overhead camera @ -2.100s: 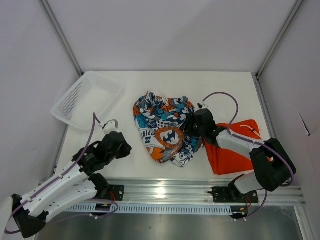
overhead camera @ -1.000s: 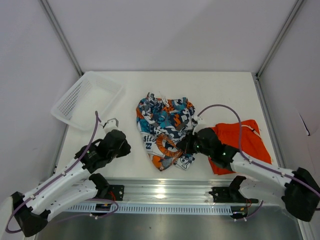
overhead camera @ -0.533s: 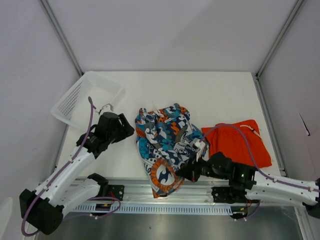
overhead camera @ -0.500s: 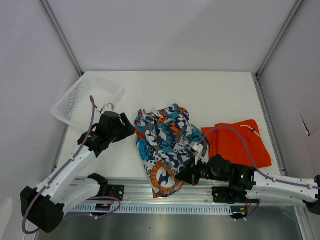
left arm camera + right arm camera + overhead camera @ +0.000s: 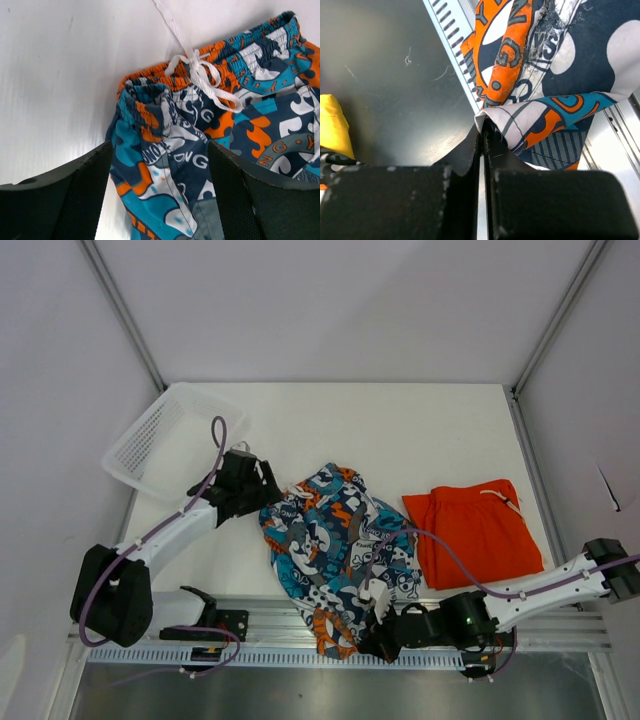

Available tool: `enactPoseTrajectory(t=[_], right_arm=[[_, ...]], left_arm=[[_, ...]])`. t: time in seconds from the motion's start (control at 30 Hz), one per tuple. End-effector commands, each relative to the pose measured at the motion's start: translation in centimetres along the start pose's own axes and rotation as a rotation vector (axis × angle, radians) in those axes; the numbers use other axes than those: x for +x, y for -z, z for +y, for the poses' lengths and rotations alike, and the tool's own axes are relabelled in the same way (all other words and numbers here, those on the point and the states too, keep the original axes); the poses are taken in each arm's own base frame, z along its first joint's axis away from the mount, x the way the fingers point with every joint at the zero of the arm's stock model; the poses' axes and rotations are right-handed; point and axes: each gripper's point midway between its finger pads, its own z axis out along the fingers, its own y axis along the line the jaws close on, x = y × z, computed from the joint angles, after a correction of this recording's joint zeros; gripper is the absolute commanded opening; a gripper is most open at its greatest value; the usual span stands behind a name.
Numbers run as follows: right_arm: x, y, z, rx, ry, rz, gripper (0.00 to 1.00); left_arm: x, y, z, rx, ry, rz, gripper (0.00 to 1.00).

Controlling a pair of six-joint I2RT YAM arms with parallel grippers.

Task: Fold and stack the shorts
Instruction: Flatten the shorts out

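My left gripper will next go down onto the bunched waistband corner beside the drawstring bow and close there, because the fold is standing up between its open fingers.
The patterned shorts lie stretched from mid-table down over the front rail. My left gripper stands open at their upper left corner. In the left wrist view its fingers straddle the orange waistband and bunched fabric, beside the white drawstring bow. My right gripper hangs past the table's front edge, shut on a fold of the shorts' lower hem; its jaws pinch the cloth. The plain orange shorts lie flat at the right, untouched.
A white mesh basket sits tilted at the back left of the white table. The aluminium rail runs along the near edge, with dark floor below it. White walls close in the sides and back.
My right gripper has dragged the patterned shorts toward the near edge, out over the rail. My left gripper has swung right to the shorts' waistband and opened.
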Motion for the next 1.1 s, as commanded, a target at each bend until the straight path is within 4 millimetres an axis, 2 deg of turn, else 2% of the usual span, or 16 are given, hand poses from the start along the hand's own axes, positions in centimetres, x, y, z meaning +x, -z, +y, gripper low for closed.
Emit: enactPoseTrajectory(t=[0.0,0.13,0.27,0.47,0.53,0.57,0.63,0.67,0.7,0.83,0.87,0.9,0.93,0.97,1.03,1.07], right_arm=[[-1.4,0.7,0.3,0.020,-0.062,-0.080,0.00],[-1.4,1.4,-0.1,0.025,-0.082,-0.091,0.00],[-1.7,1.8,-0.2,0.027,-0.084,-0.105,0.00],[-2.1,1.8,-0.4,0.040,-0.085,-0.124,0.00],[-2.1,1.8,-0.5,0.046,-0.087,-0.127,0.00],[-2.2,1.8,-0.5,0.045,-0.088,-0.131,0.00],[-2.2,1.8,-0.8,0.060,-0.085,-0.132,0.00],[-2.3,1.9,-0.9,0.065,-0.088,-0.138,0.00],[-2.5,2.0,-1.2,0.079,-0.088,-0.150,0.00],[-3.5,3.2,-2.3,0.133,-0.102,-0.208,0.00],[-4.2,3.7,-1.9,0.108,-0.113,-0.238,0.00],[-4.6,4.1,-1.8,0.095,-0.113,-0.256,0.00],[-5.0,4.4,-1.7,0.090,-0.110,-0.278,0.00],[-5.3,4.7,-1.6,0.082,-0.106,-0.294,0.00],[-6.2,5.3,-1.1,0.056,-0.111,-0.330,0.00],[-6.5,5.4,-1.0,0.052,-0.102,-0.340,0.00]], left_arm=[[-3.6,0.0,-0.5,0.012,-0.034,-0.102,0.78],[-3.1,-1.1,-0.4,0.037,-0.038,-0.068,0.74],[-2.6,-2.0,-0.8,0.054,-0.044,-0.030,0.60],[-1.2,-3.1,-0.6,0.057,-0.048,0.027,0.57],[-0.5,-3.1,-0.4,0.066,-0.048,0.038,0.45],[-0.7,-3.0,-0.7,0.078,-0.047,0.033,0.25],[-1.3,-2.7,-1.2,0.090,-0.047,0.029,0.06],[-1.6,-2.5,-1.3,0.082,-0.044,0.027,0.00],[-1.5,-1.9,-0.7,0.051,-0.033,0.040,0.00],[-6.2,1.9,-2.0,0.105,0.033,-0.046,0.00],[-7.6,3.0,-2.4,0.125,0.047,-0.074,0.00],[-8.8,3.7,-1.7,0.117,0.073,-0.093,0.00],[-8.9,4.6,-1.3,0.106,0.084,-0.084,0.00],[-10.8,6.0,-2.0,0.127,0.094,-0.117,0.00],[-11.4,6.8,-1.1,0.106,0.124,-0.109,0.00],[-12.5,7.7,-1.7,0.133,0.126,-0.127,0.00]])
